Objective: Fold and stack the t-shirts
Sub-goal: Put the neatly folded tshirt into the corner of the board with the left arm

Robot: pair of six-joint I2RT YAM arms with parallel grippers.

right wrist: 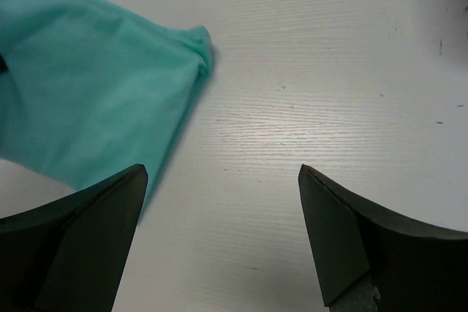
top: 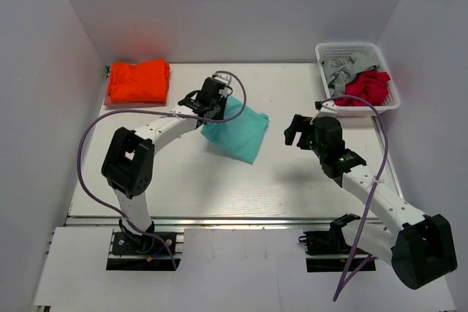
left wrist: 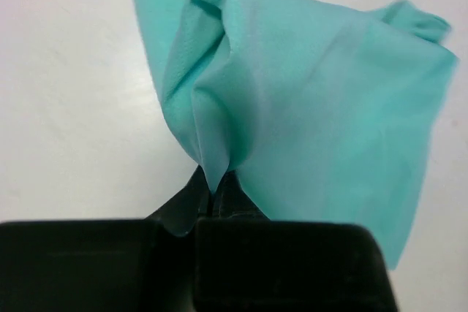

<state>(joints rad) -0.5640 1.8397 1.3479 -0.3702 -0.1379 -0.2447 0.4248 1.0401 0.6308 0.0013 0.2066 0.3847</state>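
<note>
The orange t-shirt (top: 137, 81) lies left of my left gripper in the top view, so next my left gripper will lift the already folded teal t-shirt over it, lower and release.
The mint-teal t-shirt (top: 238, 131) lies folded in the middle of the table, its left edge lifted. My left gripper (top: 212, 101) is shut on that edge; in the left wrist view a pinched fold of the teal t-shirt (left wrist: 307, 107) rises from between the closed fingertips of the left gripper (left wrist: 212, 193). A folded orange t-shirt (top: 137, 81) lies at the back left. My right gripper (top: 296, 131) stands open to the right of the teal shirt, holding nothing; in the right wrist view the right gripper (right wrist: 223, 180) hovers over bare table with the teal t-shirt (right wrist: 88, 100) at the left.
A white basket (top: 333, 52) at the back right holds grey and red clothes. White walls close in the table on the left, back and right. A purple cable loops beside each arm.
</note>
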